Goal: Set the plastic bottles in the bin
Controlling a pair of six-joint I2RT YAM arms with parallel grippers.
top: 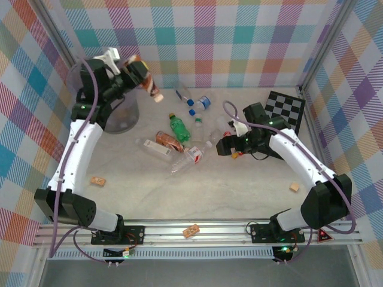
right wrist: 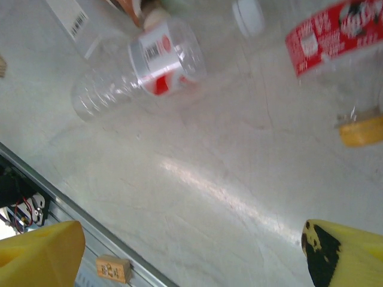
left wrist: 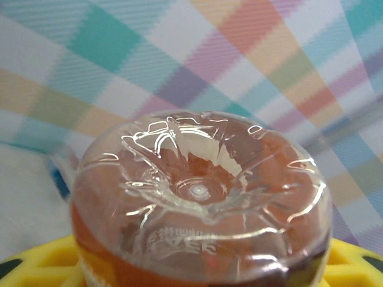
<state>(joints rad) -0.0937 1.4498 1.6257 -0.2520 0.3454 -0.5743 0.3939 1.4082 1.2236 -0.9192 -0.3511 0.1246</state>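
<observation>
The amber bottle hangs outside the bin's rim, so the robot's left gripper needs to swing over the bin's opening (top: 118,98) below it and go down to let the bottle go.
My left gripper (top: 139,73) is raised beside the bin's rim, shut on an amber bottle (top: 148,82) that tilts cap-down to the right of the grey translucent bin (top: 114,110). In the left wrist view the amber bottle's base (left wrist: 200,191) sits between the yellow fingers (left wrist: 33,266). Several bottles lie mid-table: a green one (top: 179,127), an amber one (top: 169,142), a clear one with a red label (top: 188,156) and blue-capped clear ones (top: 187,95). My right gripper (top: 230,146) hovers open and low just right of them; its yellow fingers (right wrist: 344,254) hold nothing. The red-labelled clear bottle (right wrist: 143,66) lies ahead of it.
A checkerboard (top: 286,109) lies at the back right behind the right arm. Small wooden blocks sit at the left (top: 97,180), the right (top: 294,188) and on the front rail (top: 191,231). Checked walls close in the table on three sides.
</observation>
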